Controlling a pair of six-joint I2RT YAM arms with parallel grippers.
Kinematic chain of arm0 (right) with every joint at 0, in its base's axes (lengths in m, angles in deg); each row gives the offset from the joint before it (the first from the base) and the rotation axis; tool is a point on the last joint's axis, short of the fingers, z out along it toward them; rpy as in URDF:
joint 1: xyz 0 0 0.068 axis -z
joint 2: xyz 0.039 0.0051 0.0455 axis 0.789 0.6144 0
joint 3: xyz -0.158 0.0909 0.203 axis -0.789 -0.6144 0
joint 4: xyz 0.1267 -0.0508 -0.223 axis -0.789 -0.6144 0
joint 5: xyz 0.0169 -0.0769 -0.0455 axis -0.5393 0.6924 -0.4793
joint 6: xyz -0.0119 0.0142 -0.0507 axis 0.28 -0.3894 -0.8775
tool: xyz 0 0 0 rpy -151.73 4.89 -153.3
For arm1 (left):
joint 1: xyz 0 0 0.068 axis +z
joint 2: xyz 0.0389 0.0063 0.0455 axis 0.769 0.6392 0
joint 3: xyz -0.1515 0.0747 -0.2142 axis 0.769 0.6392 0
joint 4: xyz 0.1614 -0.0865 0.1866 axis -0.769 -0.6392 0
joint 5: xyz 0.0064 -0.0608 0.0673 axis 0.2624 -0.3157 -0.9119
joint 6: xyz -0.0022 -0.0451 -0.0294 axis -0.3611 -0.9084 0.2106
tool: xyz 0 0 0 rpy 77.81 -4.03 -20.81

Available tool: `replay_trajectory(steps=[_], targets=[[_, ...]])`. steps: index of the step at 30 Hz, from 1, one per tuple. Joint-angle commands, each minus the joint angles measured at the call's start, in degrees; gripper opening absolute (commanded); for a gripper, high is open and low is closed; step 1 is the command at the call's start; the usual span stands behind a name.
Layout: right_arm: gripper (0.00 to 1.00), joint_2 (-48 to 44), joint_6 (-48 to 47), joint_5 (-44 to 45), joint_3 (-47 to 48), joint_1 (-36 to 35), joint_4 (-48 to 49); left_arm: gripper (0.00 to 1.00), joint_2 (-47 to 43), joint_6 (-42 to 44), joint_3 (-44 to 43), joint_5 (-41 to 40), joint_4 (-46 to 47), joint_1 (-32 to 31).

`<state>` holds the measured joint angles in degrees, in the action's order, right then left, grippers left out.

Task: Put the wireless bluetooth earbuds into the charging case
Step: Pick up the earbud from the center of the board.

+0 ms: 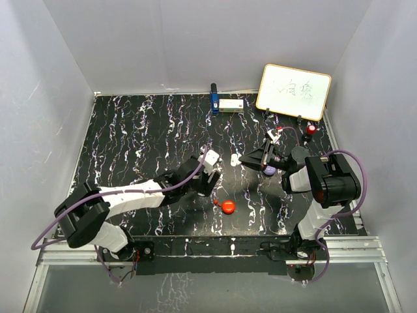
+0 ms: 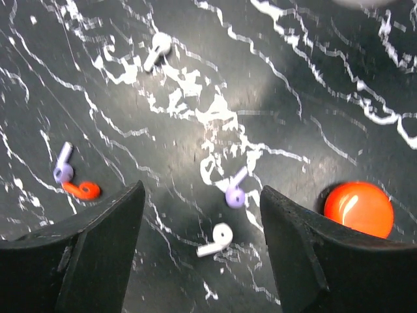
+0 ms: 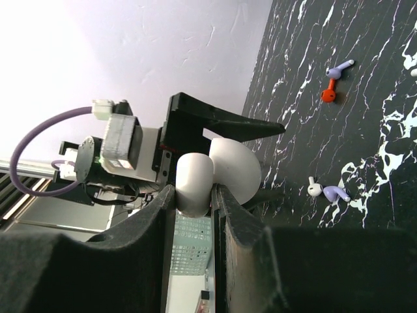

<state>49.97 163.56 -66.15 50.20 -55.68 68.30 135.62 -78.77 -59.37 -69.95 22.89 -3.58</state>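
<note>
My left gripper will move outward past the near earbuds and down to close around the farther white earbud (image 2: 159, 47), because it lies alone on the table.
My left gripper (image 2: 202, 195) hangs open just above the black marbled table. A white earbud (image 2: 218, 238) lies on the table between its fingers, untouched, and a purple earbud (image 2: 234, 192) lies just beyond it. Farther off are another white earbud (image 2: 158, 50), a purple one (image 2: 64, 166) and a red one (image 2: 81, 190). My right gripper (image 3: 195, 193) is shut on the white charging case (image 3: 195, 179), which it holds up in the air with the lid (image 3: 238, 169) swung open. In the top view the case (image 1: 233, 159) faces the left gripper (image 1: 207, 182).
A round red pod (image 2: 359, 208) lies right of the left gripper's right finger, and shows as the red pod (image 1: 228, 207) from above. A purple pod (image 1: 269, 170) sits under the right arm. A whiteboard (image 1: 293, 91), a small box (image 1: 230, 104) and another red pod (image 1: 311, 130) stand at the back.
</note>
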Motion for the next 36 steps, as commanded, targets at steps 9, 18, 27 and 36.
replay_trajectory(steps=[9,18,27,36], targets=[[0.0,-2.4,3.1,-1.1,0.5,2.7,9.0,0.58,12.4,3.5,-8.2,4.9,8.2,7.3],[0.0,-3.5,4.2,-2.1,0.5,5.2,9.6,0.57,19.9,8.3,-13.1,10.9,10.4,11.8],[0.0,-3.2,4.4,-2.1,0.3,5.3,9.9,0.58,25.3,11.1,-17.5,16.6,10.4,13.1],[0.0,-3.0,4.4,-2.0,0.0,5.4,10.1,0.58,28.9,12.2,-21.2,18.0,8.8,13.2]])
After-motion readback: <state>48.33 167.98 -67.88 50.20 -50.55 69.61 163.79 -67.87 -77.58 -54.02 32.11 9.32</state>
